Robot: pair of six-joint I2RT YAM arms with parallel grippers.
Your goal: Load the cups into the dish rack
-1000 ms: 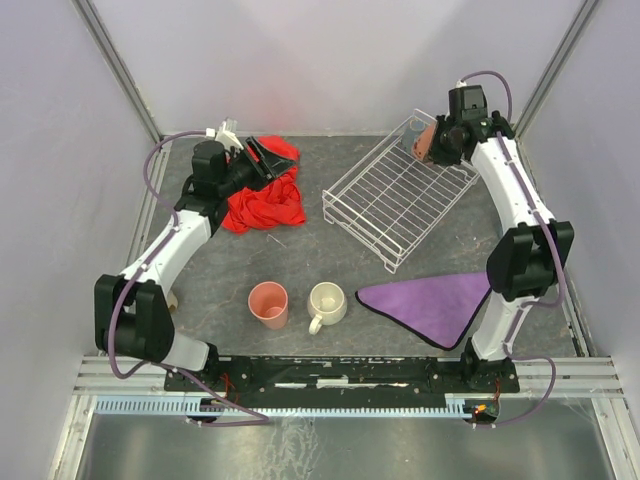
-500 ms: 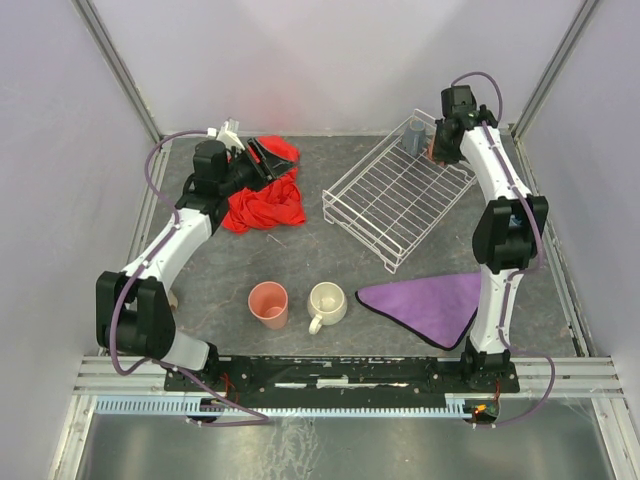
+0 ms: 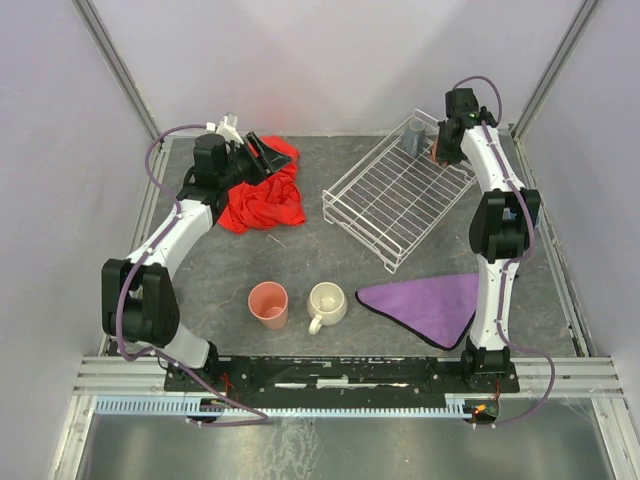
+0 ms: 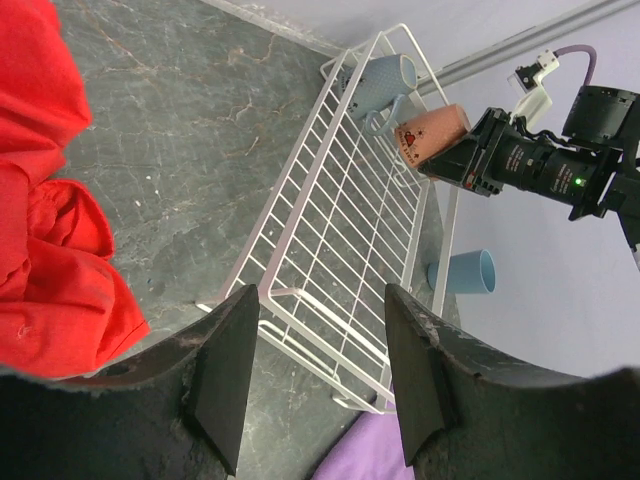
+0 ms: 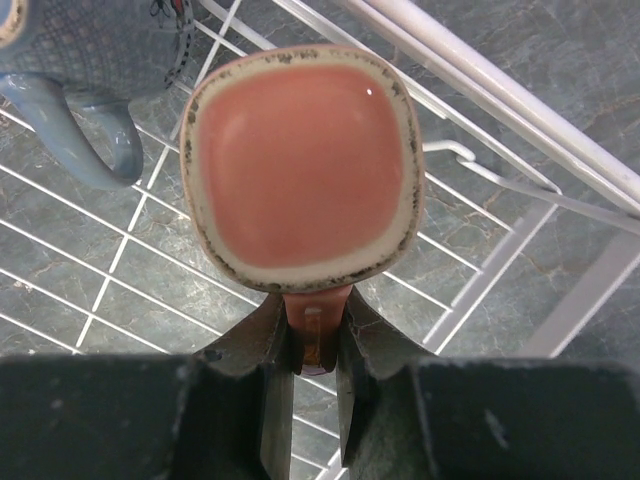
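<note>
The orange-and-white mug in my right gripper comes down next, onto the rack (image 3: 372, 203) wires beside the grey-blue mug (image 3: 414, 131).
The white wire dish rack (image 3: 372, 203) stands at the back right. A small grey-blue mug (image 3: 414, 131) sits in its far corner. My right gripper (image 3: 440, 150) is shut on the handle of the orange-and-white mug (image 5: 300, 165) and holds it bottom-up over that corner, next to the grey-blue mug (image 5: 90, 60). A salmon-pink tumbler (image 3: 268, 303) and a cream handled mug (image 3: 327, 302) stand upright near the front. A light-blue cup (image 4: 465, 272) lies beyond the rack's right side. My left gripper (image 3: 262, 158) is open and empty above a red cloth.
A crumpled red cloth (image 3: 262, 200) lies at the back left under the left gripper. A purple cloth (image 3: 430, 300) lies flat at the front right, near the rack's front corner. Walls close in the back and both sides.
My right arm has moved the orange-and-white mug a little to the right, uncovering the grey-blue mug. The left arm has barely shifted.
</note>
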